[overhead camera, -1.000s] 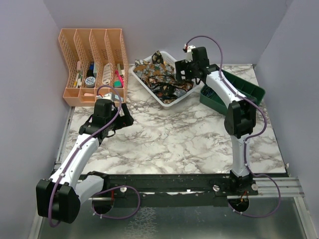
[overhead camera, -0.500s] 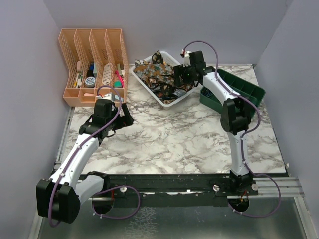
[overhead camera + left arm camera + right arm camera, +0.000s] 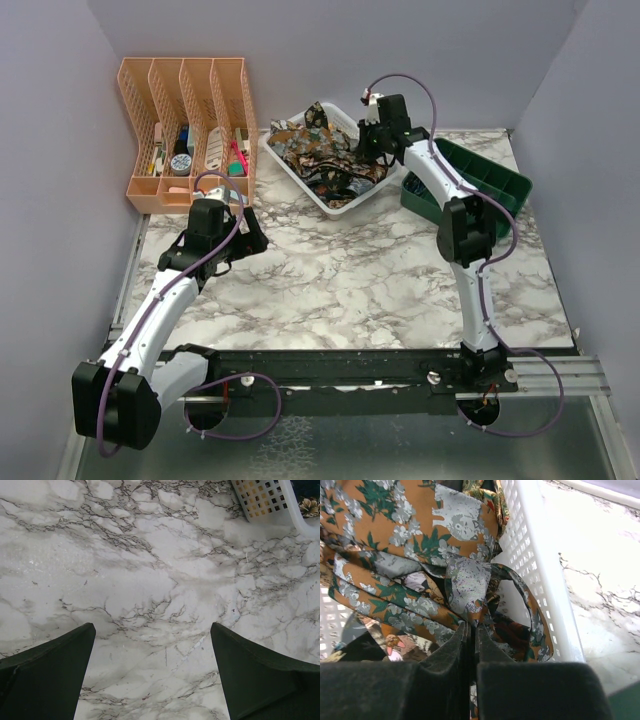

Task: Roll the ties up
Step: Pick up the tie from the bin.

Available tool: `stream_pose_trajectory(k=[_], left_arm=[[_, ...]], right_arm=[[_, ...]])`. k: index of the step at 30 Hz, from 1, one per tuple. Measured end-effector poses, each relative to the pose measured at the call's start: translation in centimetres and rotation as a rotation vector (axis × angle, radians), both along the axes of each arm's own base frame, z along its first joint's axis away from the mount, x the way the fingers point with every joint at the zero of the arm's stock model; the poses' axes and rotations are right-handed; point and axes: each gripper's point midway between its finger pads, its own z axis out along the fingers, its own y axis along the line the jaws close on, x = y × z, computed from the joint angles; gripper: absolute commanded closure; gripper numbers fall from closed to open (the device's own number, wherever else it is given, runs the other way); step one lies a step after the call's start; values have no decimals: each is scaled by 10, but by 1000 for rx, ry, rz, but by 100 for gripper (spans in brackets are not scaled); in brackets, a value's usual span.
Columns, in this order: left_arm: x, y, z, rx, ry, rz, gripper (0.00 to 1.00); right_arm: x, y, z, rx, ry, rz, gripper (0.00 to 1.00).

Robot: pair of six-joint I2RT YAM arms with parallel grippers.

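Observation:
The robot's right gripper will next raise the tie over the basket's rim, draw it back, lower it and release it, because bare marble with room to roll lies back from the gripper.
Patterned ties [image 3: 318, 150] lie piled in a white perforated basket [image 3: 292, 171] at the back of the marble table. In the right wrist view the ties [image 3: 415, 545] are orange-brown fabric with grey and green flowers. My right gripper [image 3: 471, 626] is down in the basket [image 3: 535, 555] near its right wall, shut on a fold of one tie. From above, the right gripper [image 3: 366, 146] sits over the basket's right end. My left gripper [image 3: 152, 630] hovers open over bare marble, with nothing between its fingers; it shows at the table's left [image 3: 246, 232] in the top view.
An orange file organizer [image 3: 186, 120] with small items stands at the back left. A dark green tray [image 3: 490, 180] sits at the back right, beside the basket. The basket's corner [image 3: 265, 500] shows at the upper right of the left wrist view.
My right gripper moved left and down into the basket and went from open to shut on a tie fold. The left arm has not moved.

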Motion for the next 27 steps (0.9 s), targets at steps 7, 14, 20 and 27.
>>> stream_pose_trajectory(k=[7, 14, 20, 27], left_arm=[[0, 0, 0, 0, 0, 0, 1], [0, 0, 0, -3, 1, 3, 1], [0, -1, 1, -19, 6, 15, 1], [0, -5, 2, -51, 9, 22, 1]], right_arm=[[4, 3, 14, 26, -29, -8, 100], [-5, 0, 91, 81, -139, -15, 99], [-50, -8, 204, 206, -297, -9, 100], [-109, -12, 248, 298, -342, 54, 99]])
